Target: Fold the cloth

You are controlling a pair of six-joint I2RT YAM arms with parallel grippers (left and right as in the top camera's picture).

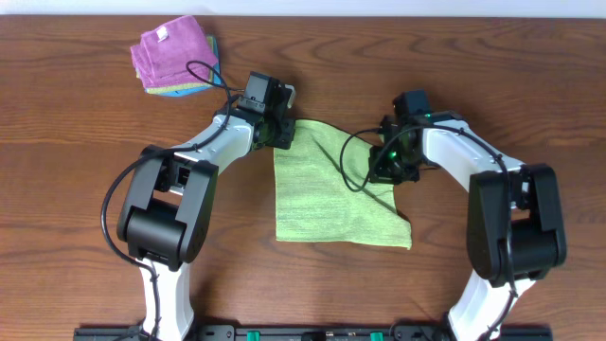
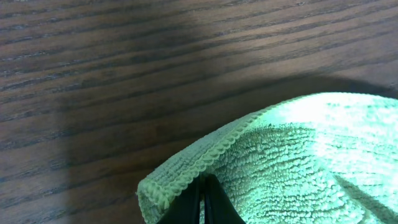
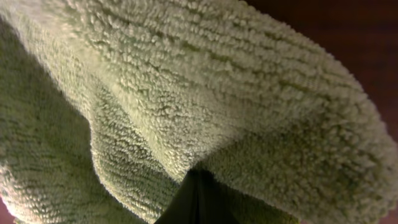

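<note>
My right gripper will next go outward and to the right in the overhead view, pulling the cloth along near its far right corner, and release, since creases cross the cloth.
The lime-green cloth (image 1: 327,199) lies on the wooden table (image 1: 76,142) between the two arms, its near edge flat and its far part lifted and rumpled. My left gripper (image 1: 284,135) is shut on the cloth's far left corner. In the left wrist view the hemmed corner (image 2: 186,177) bunches over the closed gripper (image 2: 204,186). My right gripper (image 1: 386,163) is shut on the cloth's right side, pulled in over the fabric. The right wrist view is filled by cloth (image 3: 186,93) draped over the closed gripper (image 3: 196,180).
A stack of folded cloths, purple (image 1: 172,52) on top with blue beneath, sits at the far left of the table behind the left arm. Both arm bases stand at the near edge.
</note>
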